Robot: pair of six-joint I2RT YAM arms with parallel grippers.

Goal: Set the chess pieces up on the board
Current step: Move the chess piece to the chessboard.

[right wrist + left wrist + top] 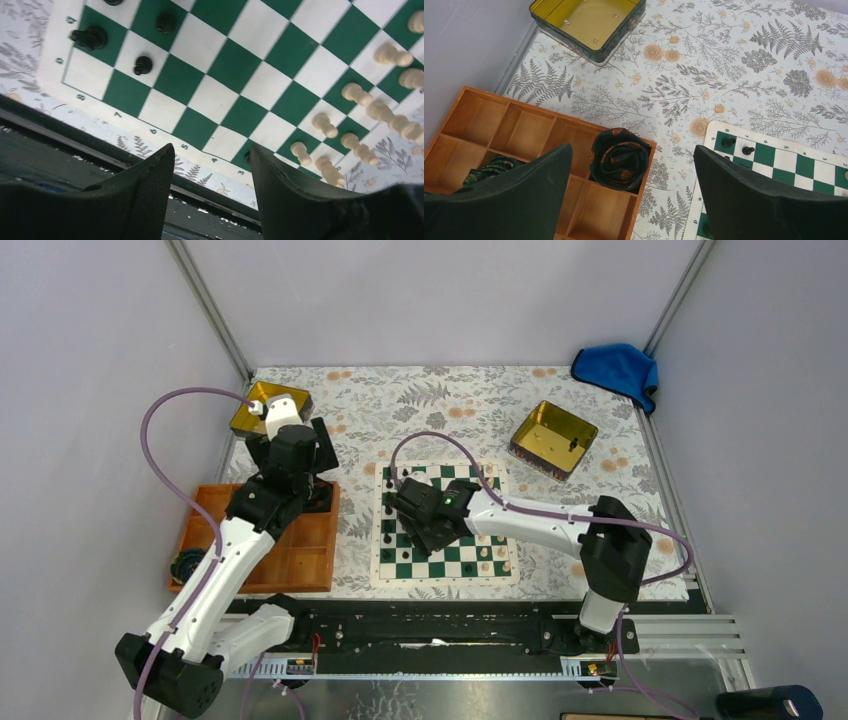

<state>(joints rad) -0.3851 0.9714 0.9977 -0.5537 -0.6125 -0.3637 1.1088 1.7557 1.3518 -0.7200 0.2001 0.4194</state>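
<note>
One black piece [248, 157] stands apart by the board's near edge, so my right gripper needs to go down and to the right in the top view, onto the piece.
The board [478, 562] is a green and white checked mat in the middle of the table. A few black chess pieces [388, 540] stand along its left side. In the right wrist view they show at the top left [90, 37]. My right gripper [210, 165] hangs over the board's near-left part [418, 525], open, with nothing between its fingers. A dark spot that may be a piece peeks out beside the right finger [300, 195]. My left gripper [634, 200] is wide open and empty above the orange tray's right edge [315, 492].
Cream pieces [322, 125] line the board's right side. The orange wooden tray [489, 120] holds a rolled dark cloth [619, 159]. One gold tin [589, 20] sits at the back left, another [553, 438] at the back right, near a blue cloth [617, 370].
</note>
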